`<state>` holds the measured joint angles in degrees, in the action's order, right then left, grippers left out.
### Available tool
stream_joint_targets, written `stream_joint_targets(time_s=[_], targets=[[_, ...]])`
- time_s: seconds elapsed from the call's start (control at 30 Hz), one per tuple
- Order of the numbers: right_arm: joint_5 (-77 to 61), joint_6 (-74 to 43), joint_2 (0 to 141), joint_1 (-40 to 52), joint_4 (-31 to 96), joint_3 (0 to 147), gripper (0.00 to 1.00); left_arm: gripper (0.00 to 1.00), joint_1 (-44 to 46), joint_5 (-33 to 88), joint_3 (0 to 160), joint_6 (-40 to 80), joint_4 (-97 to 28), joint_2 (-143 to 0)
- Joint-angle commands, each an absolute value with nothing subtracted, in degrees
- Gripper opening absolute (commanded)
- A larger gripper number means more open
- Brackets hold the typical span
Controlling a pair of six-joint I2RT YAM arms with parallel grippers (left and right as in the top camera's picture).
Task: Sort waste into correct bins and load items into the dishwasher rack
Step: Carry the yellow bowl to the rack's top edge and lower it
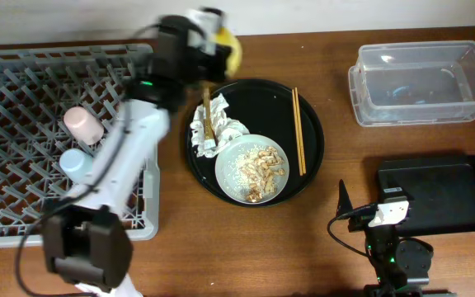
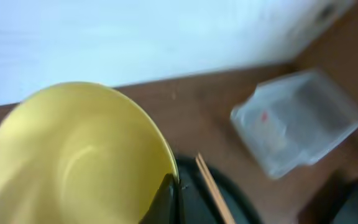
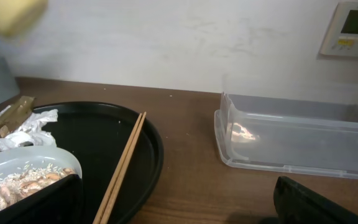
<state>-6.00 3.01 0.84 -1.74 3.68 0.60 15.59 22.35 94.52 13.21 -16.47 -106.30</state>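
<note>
My left gripper will next carry the bowl [image 1: 231, 54] to empty slots beyond the pink cup, below and to the left in the overhead view. Then it will lower the bowl and let go of it.
My left gripper [image 1: 213, 40] is shut on the rim of the yellow bowl [image 1: 231, 54], lifted at the back of the table just behind the round tray. In the left wrist view the fingers [image 2: 166, 199] pinch the bowl [image 2: 73, 155] at its edge. A pink cup [image 1: 82, 124] and a light-blue cup [image 1: 77, 163] lie in the rack. The plate [image 1: 231, 161] holds food bits [image 1: 262, 169], with the napkin [image 1: 217, 128] beside it and the chopsticks [image 1: 298, 130] to its right. My right gripper [image 3: 176, 208] stands open and empty near the table's front.
The round black tray [image 1: 313, 140] carries the plate, napkin and chopsticks. The clear tub [image 1: 419, 82] stands at the back right. The black container [image 1: 439, 194] lies in front of it, just right of my right gripper [image 1: 365, 196]. Bare wood separates the tray from both bins.
</note>
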Motion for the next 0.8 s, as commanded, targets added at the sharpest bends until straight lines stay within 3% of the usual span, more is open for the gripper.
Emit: stream_joint_targets(time_s=[0.0,0.23,0.4,0.57,0.77], targets=[[-5.69,2.98,0.51,-1.91,4.08,0.32,0.98,0.01,3.46,39.83,95.46,26.46,-16.08,-105.08],[-5.69,2.98,0.51,-1.91,4.08,0.32,0.98,0.01,-14.74,55.55,95.46,31.42,-15.29,-107.46],[-5.69,2.98,0.51,-1.91,4.08,0.32,0.98,0.01,-21.28,70.11,95.46,43.53,-4.43,-116.84],[-5.69,2.98,0.51,-1.91,4.08,0.32,0.98,0.01,-25.67,74.83,95.46,50.52,7.55,-124.68],[-5.69,2.98,0.51,-1.91,4.08,0.32,0.98,0.00,-30.57,75.75,95.46,52.49,8.99,-125.67]])
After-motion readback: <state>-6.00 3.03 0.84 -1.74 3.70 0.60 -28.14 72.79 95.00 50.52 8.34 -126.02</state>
